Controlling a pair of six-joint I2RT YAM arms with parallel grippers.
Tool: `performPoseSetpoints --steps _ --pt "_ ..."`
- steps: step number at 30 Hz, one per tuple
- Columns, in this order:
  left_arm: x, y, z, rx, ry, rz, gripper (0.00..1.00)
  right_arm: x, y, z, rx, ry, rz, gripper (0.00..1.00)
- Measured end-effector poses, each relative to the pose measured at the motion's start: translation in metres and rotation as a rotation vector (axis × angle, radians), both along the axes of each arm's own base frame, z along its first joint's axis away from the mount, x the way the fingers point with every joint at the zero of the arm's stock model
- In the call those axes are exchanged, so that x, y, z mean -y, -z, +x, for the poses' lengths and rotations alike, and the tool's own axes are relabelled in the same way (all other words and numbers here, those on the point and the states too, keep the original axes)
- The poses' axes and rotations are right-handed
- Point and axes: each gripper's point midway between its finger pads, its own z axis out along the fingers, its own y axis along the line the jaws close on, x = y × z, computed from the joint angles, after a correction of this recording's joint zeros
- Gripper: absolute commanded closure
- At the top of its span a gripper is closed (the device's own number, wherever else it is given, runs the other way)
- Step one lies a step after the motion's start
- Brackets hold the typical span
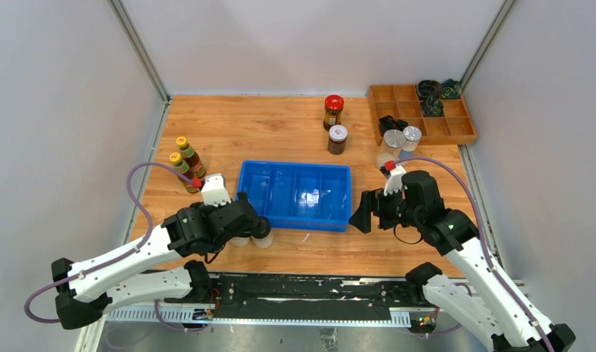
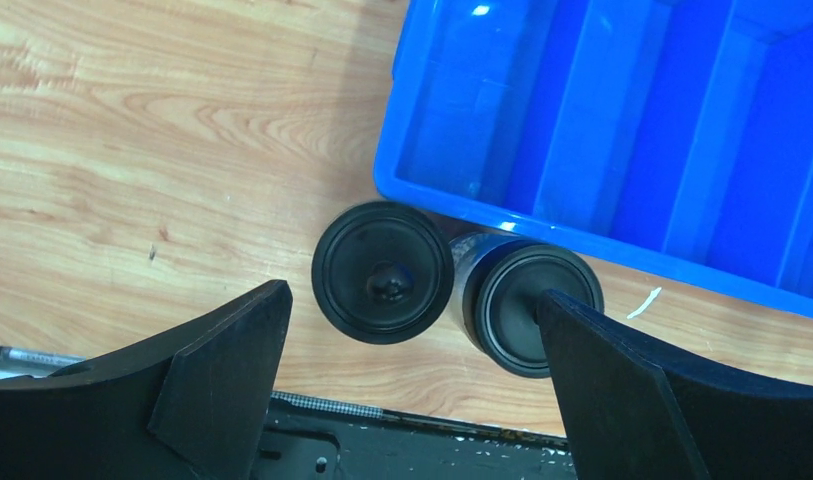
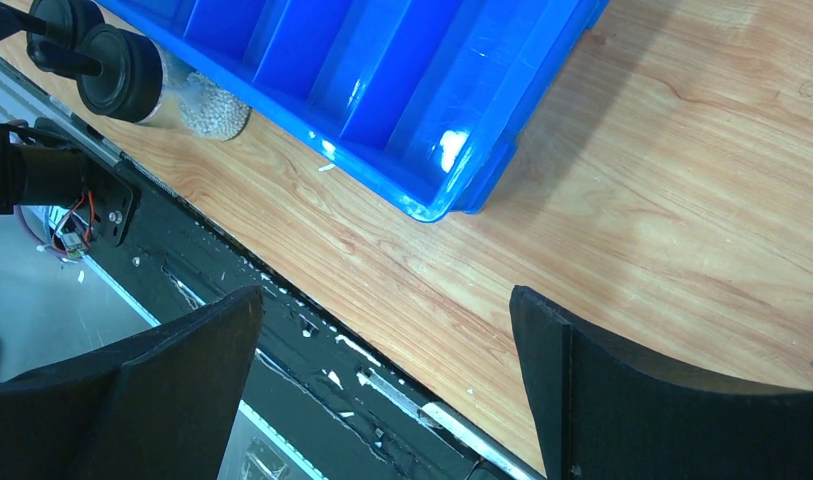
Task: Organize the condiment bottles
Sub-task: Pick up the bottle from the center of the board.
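Observation:
Next, my left gripper goes down toward the left in the wrist view, onto the lid by the bin's corner (image 2: 382, 272), since one finger overlaps the other lid.
Two black-lidded clear shakers (image 2: 382, 272) (image 2: 537, 308) stand side by side against the near left corner of the blue bin (image 2: 622, 150). My left gripper (image 2: 412, 310) hovers over them, open; its right fingertip overlaps the right shaker's lid in the wrist view. My right gripper (image 1: 361, 213) is open and empty over bare wood by the bin's right end. Two yellow-capped sauce bottles (image 1: 186, 163) stand at the left. The red-lidded jar (image 1: 333, 111) and white-lidded dark jar (image 1: 338, 138) stand behind the bin. Two silver-lidded jars (image 1: 401, 141) sit beside the wooden tray.
The wooden tray (image 1: 427, 132) at the back right holds black and green coiled items (image 1: 432, 97). The blue bin (image 1: 295, 194) has several empty compartments. A black rail (image 3: 312, 350) runs along the table's near edge. Grey walls close in the sides and back.

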Motion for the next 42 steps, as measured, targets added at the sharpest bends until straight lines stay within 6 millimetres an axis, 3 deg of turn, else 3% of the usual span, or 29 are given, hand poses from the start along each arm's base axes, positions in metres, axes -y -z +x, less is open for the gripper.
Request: performPoseSetpoints --steps 12,24,32,38,42 --pt "-0.012 0.031 -0.009 -0.083 -0.090 0.015 0.00 0.000 -0.003 -0.001 0.016 -0.002 0.010 0.00" --pt "-0.013 0.045 -0.007 -0.129 -0.108 0.069 0.04 -0.001 -0.001 -0.001 0.012 -0.005 0.011 0.00" --pt "-0.006 0.055 -0.004 -0.165 -0.091 0.106 0.16 -0.001 -0.003 -0.001 0.022 -0.007 0.018 0.00" --pt "-0.007 0.054 -0.001 -0.159 -0.098 0.099 0.20 -0.001 -0.003 -0.001 0.021 -0.007 0.017 0.00" --pt "-0.010 0.051 0.002 -0.146 -0.118 0.081 0.33 -0.001 -0.002 -0.001 0.021 -0.008 0.017 0.00"
